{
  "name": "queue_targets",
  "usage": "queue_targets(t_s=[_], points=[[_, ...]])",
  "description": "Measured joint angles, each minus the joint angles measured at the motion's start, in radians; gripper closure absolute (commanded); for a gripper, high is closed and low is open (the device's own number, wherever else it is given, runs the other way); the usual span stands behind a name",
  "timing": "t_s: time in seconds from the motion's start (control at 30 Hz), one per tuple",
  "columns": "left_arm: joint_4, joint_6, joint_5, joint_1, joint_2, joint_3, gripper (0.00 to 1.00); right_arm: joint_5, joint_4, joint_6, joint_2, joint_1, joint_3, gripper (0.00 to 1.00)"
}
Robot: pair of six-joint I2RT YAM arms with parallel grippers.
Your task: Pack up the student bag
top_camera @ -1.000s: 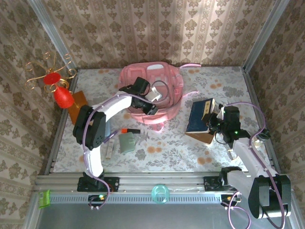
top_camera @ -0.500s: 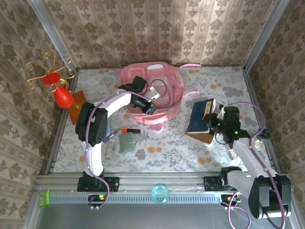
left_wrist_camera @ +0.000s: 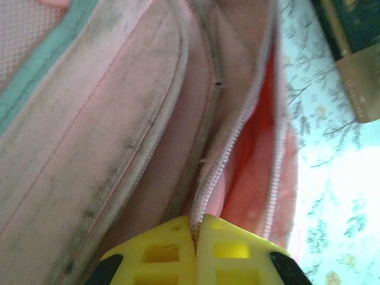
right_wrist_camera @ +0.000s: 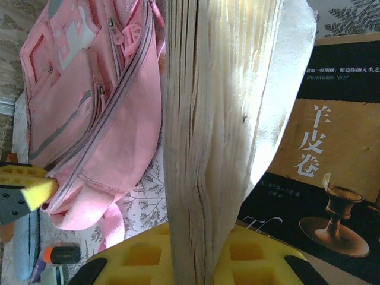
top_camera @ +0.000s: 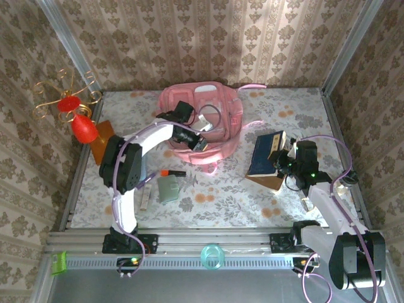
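The right gripper carries the book in next and releases it, as the gaping pocket (top_camera: 219, 149) (right_wrist_camera: 102, 132) lies across the table from it and my left gripper holds the pocket's edge.
The student bag (top_camera: 202, 120), soft and pink, lies at the back middle of the table. One of its zip pockets gapes, showing a pink lining (left_wrist_camera: 255, 166). My left gripper (top_camera: 196, 142) rests on the bag's near side and is shut on the pocket's zipper edge (left_wrist_camera: 222, 154), pinched between its yellow fingers (left_wrist_camera: 160, 255). My right gripper (top_camera: 282, 159) is shut on the page block of a thick dark blue book (top_camera: 265, 153), held on edge over a second book (right_wrist_camera: 326, 178). The cream pages (right_wrist_camera: 208, 136) rise between the right gripper's fingers (right_wrist_camera: 136, 255), with the bag (right_wrist_camera: 89, 113) beyond them.
An orange-capped marker (top_camera: 170, 172), a small grey-green pad (top_camera: 168, 188) and a pale strip (top_camera: 145, 200) lie in front of the bag. A red ornament (top_camera: 82, 126) on an orange-brown wooden base stands at the left edge. A teal ring (top_camera: 212, 256) sits on the front rail.
My left gripper has shifted slightly on the bag and closed onto the zipper edge. The right arm and its book have not moved.
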State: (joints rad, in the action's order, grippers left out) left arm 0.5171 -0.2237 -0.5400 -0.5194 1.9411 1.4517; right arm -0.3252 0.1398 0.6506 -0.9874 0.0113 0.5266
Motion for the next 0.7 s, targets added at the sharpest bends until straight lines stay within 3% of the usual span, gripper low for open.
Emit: queue_targets(t_s=[0.13, 0.33, 0.53, 0.7], points=[[-0.209, 0.128, -0.06, 0.03, -0.187, -0.156, 1.0, -0.062, -0.002, 0.001, 0.002, 0.034, 0.05, 1.0], [-0.414, 0.272, -0.021, 0.051, -0.315, -0.181, 1.0, -0.207, -0.116, 0.059, -0.053, 0.196, 0.079, 1.0], [-0.46, 0.357, 0.022, 0.048, -0.317, -0.18, 1.0, -0.193, -0.298, 0.198, -0.232, 0.343, 0.086, 1.0], [-0.457, 0.374, 0.037, 0.048, -0.317, -0.167, 1.0, -0.1, -0.475, 0.358, -0.462, 0.402, 0.164, 1.0]])
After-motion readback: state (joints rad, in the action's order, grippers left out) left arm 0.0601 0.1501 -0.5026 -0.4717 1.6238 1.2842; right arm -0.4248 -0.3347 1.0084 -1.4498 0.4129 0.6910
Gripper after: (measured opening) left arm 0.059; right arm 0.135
